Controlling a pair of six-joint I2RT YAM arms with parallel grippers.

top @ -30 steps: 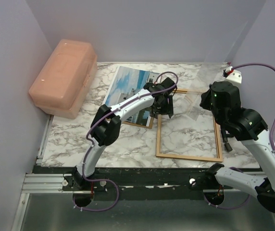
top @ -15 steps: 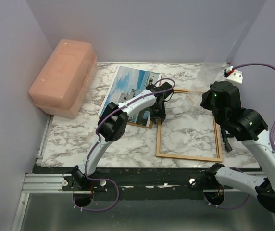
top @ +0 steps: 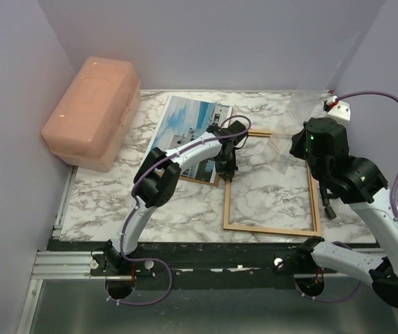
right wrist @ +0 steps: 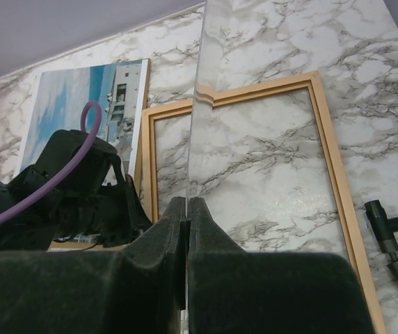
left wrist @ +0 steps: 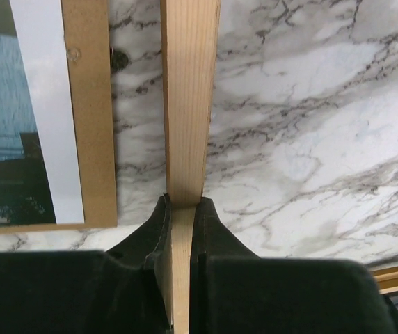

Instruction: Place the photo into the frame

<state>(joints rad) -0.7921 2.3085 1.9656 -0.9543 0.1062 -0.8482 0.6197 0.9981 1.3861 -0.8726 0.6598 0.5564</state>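
Note:
My left gripper draws the bar, still beside the photo, across the board's near edge, toward the left in the top view, and releases the bar next.
The orange-brown frame is held just above the marble table, right of centre. My left gripper is shut on its left bar, which runs straight up between the jaws. The photo of a white building and blue sky rests on a brown backing board, just left of the frame. Its white edge shows in the left wrist view. My right gripper is raised over the frame's right part, shut on a clear pane seen nearly edge-on.
A pink plastic box stands at the back left against the wall. A small black T-shaped tool lies just outside the frame's right bar. A white and red fitting sits at the back right. Walls enclose the table on three sides.
My left gripper has dropped onto the frame's left bar and closed on it; the frame has shifted slightly left. The right arm and pane have stayed put.

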